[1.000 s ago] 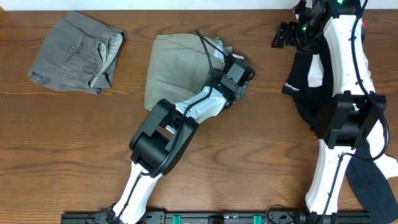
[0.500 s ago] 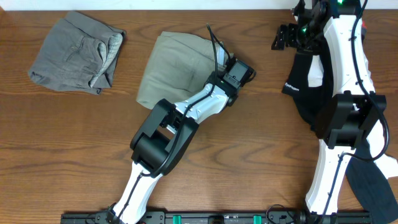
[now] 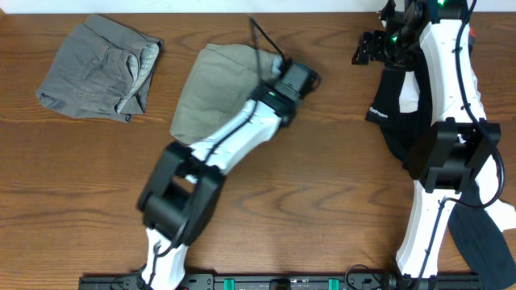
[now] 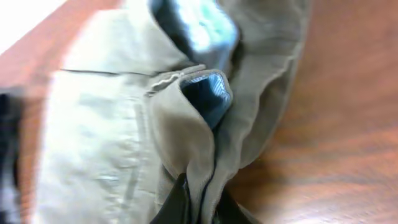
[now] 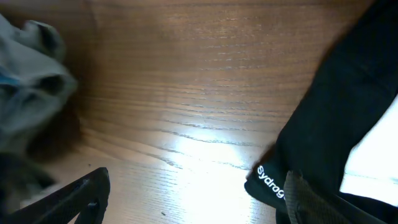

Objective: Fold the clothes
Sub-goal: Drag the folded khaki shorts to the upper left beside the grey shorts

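Observation:
The khaki edge goes to the left in the overhead view next, over the folded grey garment (image 3: 121,64) on that side of my left gripper, and I release it.
A khaki garment (image 3: 211,89) lies bunched on the table's middle, its blue-lined waistband showing in the left wrist view. My left gripper (image 3: 295,77) is at its right edge, shut on a fold of the khaki cloth (image 4: 118,130), which is pinched between the two black fingers (image 4: 173,208). My right gripper (image 3: 364,47) hovers at the back right, open, over bare wood beside a black garment (image 3: 397,105). The black garment's white-lettered corner (image 5: 273,180) lies just inside the right finger (image 5: 311,199).
A folded grey garment (image 3: 101,68) rests at the back left. The black garment trails under the right arm towards the table's front right (image 3: 484,234). Bare wooden tabletop (image 3: 339,193) spans the front and the gap between the khaki and black clothes.
The left gripper shut on the khaki garment's right edge and pulled towards the back left; the garment slid left with it. The right arm has stayed put.

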Controlling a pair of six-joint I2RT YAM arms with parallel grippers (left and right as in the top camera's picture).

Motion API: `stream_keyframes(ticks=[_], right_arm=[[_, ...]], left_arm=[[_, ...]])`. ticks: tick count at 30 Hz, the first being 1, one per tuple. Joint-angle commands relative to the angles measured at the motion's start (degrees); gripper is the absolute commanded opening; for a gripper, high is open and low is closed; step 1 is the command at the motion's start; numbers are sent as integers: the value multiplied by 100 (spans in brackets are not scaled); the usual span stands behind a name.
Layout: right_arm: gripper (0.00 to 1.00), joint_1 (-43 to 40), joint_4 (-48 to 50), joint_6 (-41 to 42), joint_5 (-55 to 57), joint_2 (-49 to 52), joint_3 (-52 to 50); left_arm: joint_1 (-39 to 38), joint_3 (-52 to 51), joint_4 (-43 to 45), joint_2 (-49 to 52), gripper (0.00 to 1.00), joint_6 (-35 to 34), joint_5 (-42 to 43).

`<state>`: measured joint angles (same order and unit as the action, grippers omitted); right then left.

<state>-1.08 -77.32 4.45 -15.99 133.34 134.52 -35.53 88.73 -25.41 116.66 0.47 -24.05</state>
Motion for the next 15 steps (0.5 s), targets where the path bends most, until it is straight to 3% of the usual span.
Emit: stream_keyframes(ticks=[1, 9, 15], right_arm=[[88, 31, -11, -90, 11, -105, 63], [88, 37, 22, -90, 9, -105, 63], [88, 55, 79, -87, 9, -105, 63]], left_arm=[[361, 9, -11, -400, 6, 63, -240], [1182, 44, 28, -992, 6, 570, -243], [1878, 197, 625, -1443, 6, 769, -387]])
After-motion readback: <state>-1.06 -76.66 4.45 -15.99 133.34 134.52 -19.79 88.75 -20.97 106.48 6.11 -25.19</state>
